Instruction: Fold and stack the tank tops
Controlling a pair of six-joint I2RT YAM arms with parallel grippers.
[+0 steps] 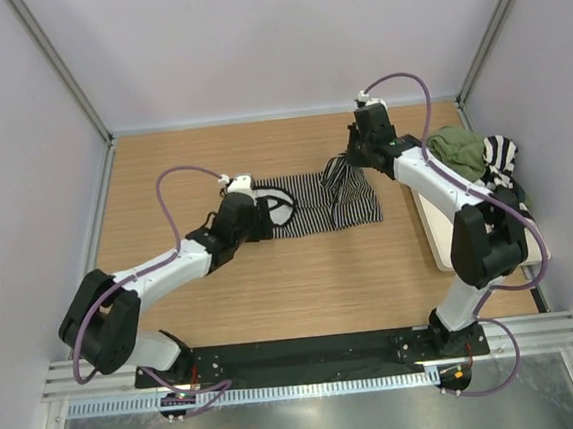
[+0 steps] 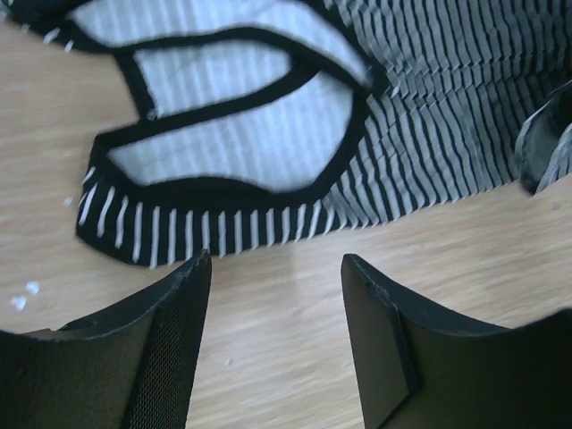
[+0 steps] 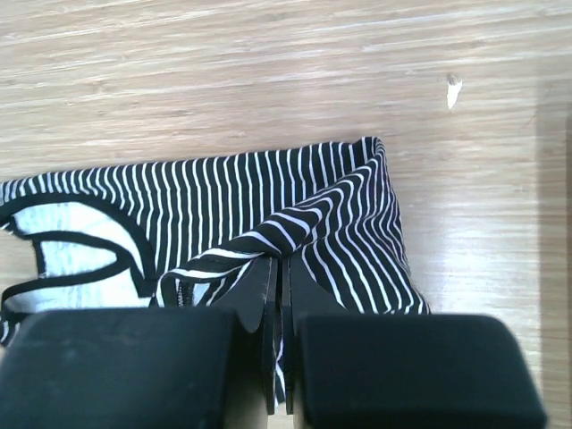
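Observation:
My right gripper moves to the right in the top view, over bare wood by the tray (image 3: 478, 241), and releases next, because the held cloth bunches in slanting folds.
The pinstriped tank top (image 1: 316, 204) lies spread on the wooden table, straps to the left. My right gripper (image 1: 347, 164) is shut on its far right corner and holds that corner lifted; in the right wrist view the striped cloth (image 3: 295, 223) is pinched between the closed fingers. My left gripper (image 1: 256, 215) is open and empty at the strap end; in the left wrist view its fingers (image 2: 179, 304) stand just short of the black-trimmed edge (image 2: 223, 192). The olive green top (image 1: 459, 149) and the broad-striped top (image 1: 501, 161) lie bunched at the right.
A cream rectangular tray (image 1: 439, 236) lies along the table's right side, under the right arm and the bunched tops. White walls close in the table at the back and both sides. Small white specks (image 2: 25, 295) dot the wood near the left gripper.

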